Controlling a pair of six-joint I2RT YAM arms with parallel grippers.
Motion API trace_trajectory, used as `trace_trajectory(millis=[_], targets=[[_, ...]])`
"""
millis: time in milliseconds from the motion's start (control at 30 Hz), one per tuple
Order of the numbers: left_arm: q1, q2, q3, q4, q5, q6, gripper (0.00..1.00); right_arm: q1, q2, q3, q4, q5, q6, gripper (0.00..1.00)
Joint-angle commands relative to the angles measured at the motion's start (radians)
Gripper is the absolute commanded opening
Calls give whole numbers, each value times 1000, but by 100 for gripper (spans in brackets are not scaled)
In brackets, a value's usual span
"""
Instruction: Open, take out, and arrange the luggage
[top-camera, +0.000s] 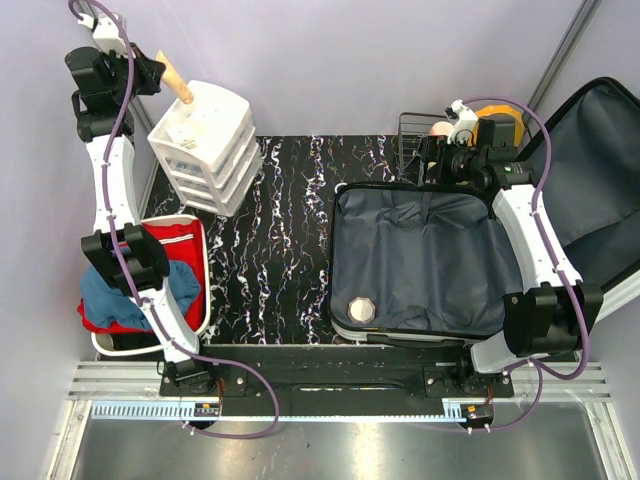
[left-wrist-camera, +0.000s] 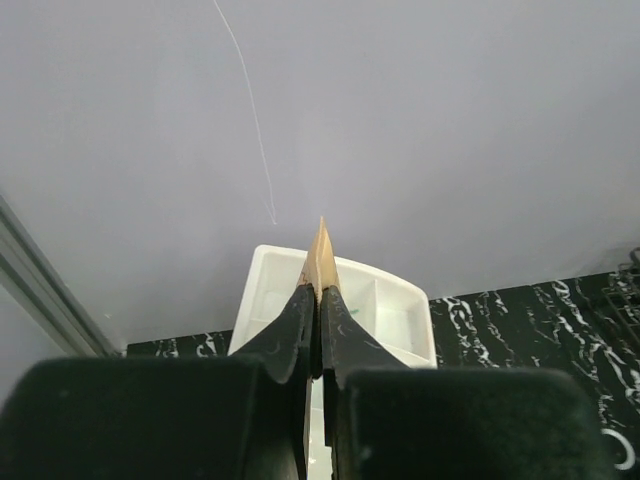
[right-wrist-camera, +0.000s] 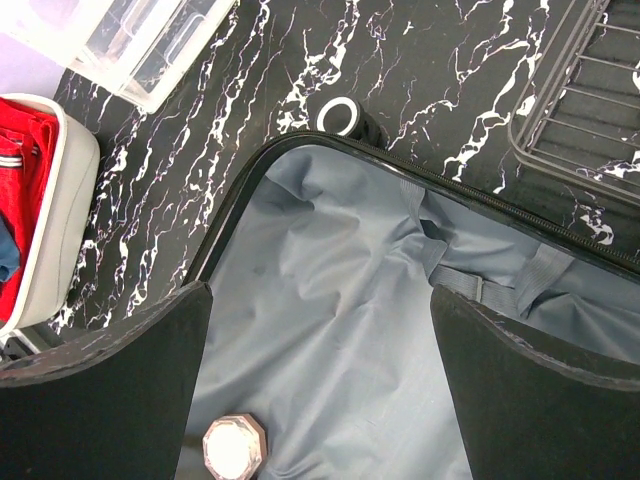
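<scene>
The left gripper should lower the tan squeeze tube toward the sections of the white drawer unit's open top tray (top-camera: 185, 114) (left-wrist-camera: 268, 300) and let go of it, because that tray is below.
The luggage (top-camera: 425, 255) lies open on the right of the table, its dark grey lining (right-wrist-camera: 340, 330) facing up and its lid (top-camera: 600, 190) leaning open to the right. A small octagonal jar (top-camera: 360, 310) sits in the near left corner of the lining; it also shows in the right wrist view (right-wrist-camera: 233, 448). My right gripper (top-camera: 445, 158) is open and empty above the suitcase's far edge (right-wrist-camera: 320, 290). My left gripper (top-camera: 158, 68) is raised at the far left, shut on a thin tan piece (left-wrist-camera: 321, 250) over the white drawer unit (top-camera: 205, 145).
A white tub (top-camera: 205, 290) with red and blue clothes stands at the near left; its rim shows in the right wrist view (right-wrist-camera: 75, 200). A wire basket (top-camera: 418, 140) stands behind the suitcase. The black marbled table (top-camera: 290, 250) lies between tub and suitcase. A suitcase wheel (right-wrist-camera: 340, 115) shows at its far corner.
</scene>
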Motion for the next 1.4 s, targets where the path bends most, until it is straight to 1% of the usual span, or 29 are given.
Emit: trace_trajectory(millis=[0, 200, 300, 333, 400, 500, 533, 567, 633, 667, 700, 733, 767, 800, 833, 867, 933, 1000, 1167, 1267, 1300, 1367], targets=[[2, 14, 53, -7, -47, 89, 0, -2, 10, 25, -2, -38, -18, 100], [4, 21, 30, -35, -51, 116, 0, -3, 41, 56, -21, -58, -8, 100], [4, 27, 25, -44, -60, 119, 0, -2, 47, 61, -22, -107, -3, 100], [4, 31, 28, -47, -72, 119, 10, -3, 47, 59, -23, -118, -4, 100], [2, 34, 33, -61, -86, 123, 22, -2, 52, 61, -31, -153, -14, 100], [6, 34, 31, -64, -89, 136, 34, -3, 61, 61, -60, -195, -38, 100], [4, 32, 34, -62, -89, 136, 47, -3, 64, 62, -81, -204, -56, 100], [4, 31, 36, -62, -86, 133, 52, -2, 69, 64, -93, -215, -69, 100], [4, 20, 39, -61, -80, 125, 57, -3, 78, 73, -151, -244, -145, 100], [6, 14, 41, -55, -76, 117, 63, -2, 82, 77, -179, -249, -171, 100], [4, -4, 41, -52, -67, 114, 66, -3, 84, 83, -205, -261, -202, 100], [4, -17, 39, -47, -60, 111, 68, -3, 86, 87, -274, -267, -281, 100], [4, -26, 38, -39, -54, 103, 74, -3, 83, 85, -308, -270, -320, 100], [-2, -52, 34, -38, -45, 100, 76, -3, 79, 77, -342, -278, -358, 100], [-4, -66, 33, -38, -42, 99, 77, 0, 78, 70, -412, -281, -444, 100], [-5, -81, 28, -32, -37, 93, 80, 0, 75, 59, -443, -282, -481, 100], [-11, -132, -7, -19, -33, 90, 89, 4, 69, 13, -513, -285, -567, 99], [-22, -179, -50, -4, -25, 93, 94, 24, 58, -50, -537, -267, -607, 97], [-33, -259, -135, -15, 6, 88, 94, 87, 30, -177, -528, -221, -681, 93], [-39, -296, -195, -15, 52, 83, 93, 141, 7, -217, -508, -194, -722, 89], [-44, -320, -238, -13, 94, 79, 92, 156, 1, -246, -487, -177, -735, 87], [-51, -365, -312, -10, 134, 74, 91, 204, -16, -277, -460, -164, -745, 83]])
